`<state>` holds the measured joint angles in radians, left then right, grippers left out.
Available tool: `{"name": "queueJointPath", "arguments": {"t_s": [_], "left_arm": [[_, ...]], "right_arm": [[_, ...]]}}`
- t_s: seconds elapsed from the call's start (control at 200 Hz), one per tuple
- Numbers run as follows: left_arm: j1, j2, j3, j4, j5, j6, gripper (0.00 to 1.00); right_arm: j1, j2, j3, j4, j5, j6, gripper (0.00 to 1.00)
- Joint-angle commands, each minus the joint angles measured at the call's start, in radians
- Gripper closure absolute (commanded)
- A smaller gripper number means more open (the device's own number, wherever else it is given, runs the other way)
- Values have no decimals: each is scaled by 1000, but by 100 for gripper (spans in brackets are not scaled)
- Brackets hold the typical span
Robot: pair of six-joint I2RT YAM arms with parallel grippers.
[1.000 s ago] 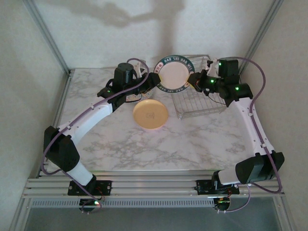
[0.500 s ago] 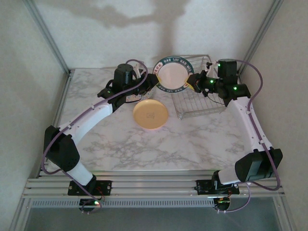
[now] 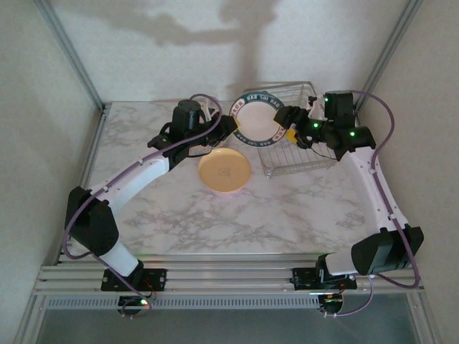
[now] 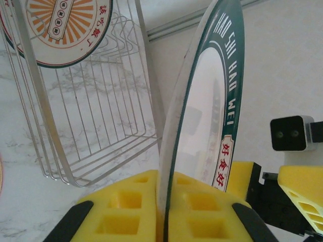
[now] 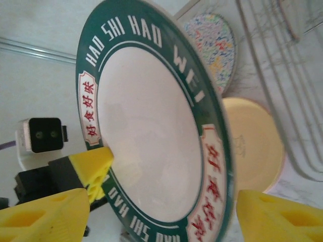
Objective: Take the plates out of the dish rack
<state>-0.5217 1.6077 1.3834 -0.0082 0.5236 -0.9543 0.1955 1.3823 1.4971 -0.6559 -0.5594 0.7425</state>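
The plain yellow plate (image 3: 224,170) lies flat and empty, so I need to bring my left gripper back and down to release the lettered plate onto it.
A white plate with a dark green lettered rim (image 3: 259,122) is held tilted in the air, face up, at the left end of the wire dish rack (image 3: 301,154). My left gripper (image 3: 231,123) is shut on its rim; the yellow pads (image 4: 126,212) pinch the plate's edge (image 4: 202,116). My right gripper (image 3: 287,123) is open, its yellow pads (image 5: 45,217) wide apart on either side of the plate's face (image 5: 151,131) and clear of it. A plain yellow plate (image 3: 224,170) lies flat on the table. A plate with an orange motif (image 4: 55,25) shows through the rack wires (image 4: 101,116).
A multicolour floral plate (image 5: 214,48) lies on the marble table beyond the yellow plate (image 5: 252,146). The rack (image 5: 282,75) stands at the back right, close to the wall and the corner post. Both arms meet over the back middle of the table.
My right gripper has opened and let go of the green-rimmed plate. My left gripper has closed fully on its rim, and the plate has dropped slightly toward the table.
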Motion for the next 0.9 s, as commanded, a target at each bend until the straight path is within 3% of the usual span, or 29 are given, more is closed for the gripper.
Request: {"name": "queueJointPath", "arguments": {"t_s": [0.0, 0.155, 0.275, 0.551, 0.896], "left_arm": [[21, -78, -34, -10, -4, 15, 100], [85, -160, -193, -60, -21, 12, 100], [149, -215, -379, -6, -4, -45, 100], [171, -203, -609, 134, -52, -82, 100], [170, -74, -624, 209, -67, -69, 100]], "right_arm": [[13, -80, -13, -56, 118, -97, 22], [95, -163, -40, -90, 331, -287, 19], [183, -237, -102, -41, 446, -416, 16], [311, -265, -150, -9, 481, -591, 12], [337, -204, -109, -33, 494, -582, 12]]}}
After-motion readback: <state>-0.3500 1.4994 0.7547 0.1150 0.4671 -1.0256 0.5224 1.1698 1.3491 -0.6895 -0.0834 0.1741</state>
